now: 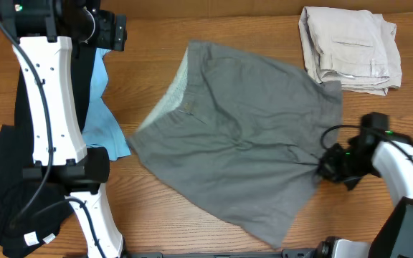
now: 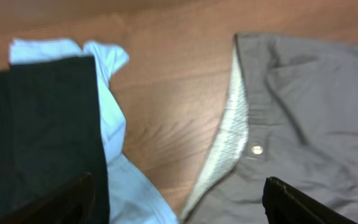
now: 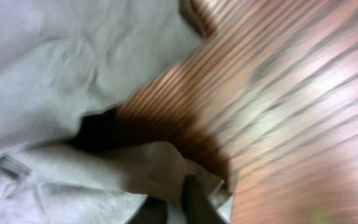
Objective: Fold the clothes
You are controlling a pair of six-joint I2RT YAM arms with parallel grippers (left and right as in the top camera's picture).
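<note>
I should next bring my left gripper down and back onto the waistband's near end (image 1: 143, 135) by the light blue cloth, because it is below and back from that gripper.
The grey shorts (image 1: 242, 136) lie spread across the middle of the table, waistband with pale mesh lining (image 1: 171, 93) at the upper left, legs toward the right. My right gripper (image 1: 326, 167) is shut on the hem of the shorts' right leg; in the right wrist view the dark fingers (image 3: 179, 205) pinch a fold of grey cloth (image 3: 129, 168) just off the wood. My left gripper (image 1: 110, 32) is open and empty at the back left, above the table; its view shows the waistband button (image 2: 257, 149) between its wide-apart fingers (image 2: 179, 205).
Folded pale beige shorts (image 1: 350, 46) lie at the back right, touching the grey shorts' corner. A light blue cloth (image 1: 102, 118) and a black garment (image 1: 9, 186) lie at the left beside the left arm. Bare wood (image 1: 185, 222) shows along the front.
</note>
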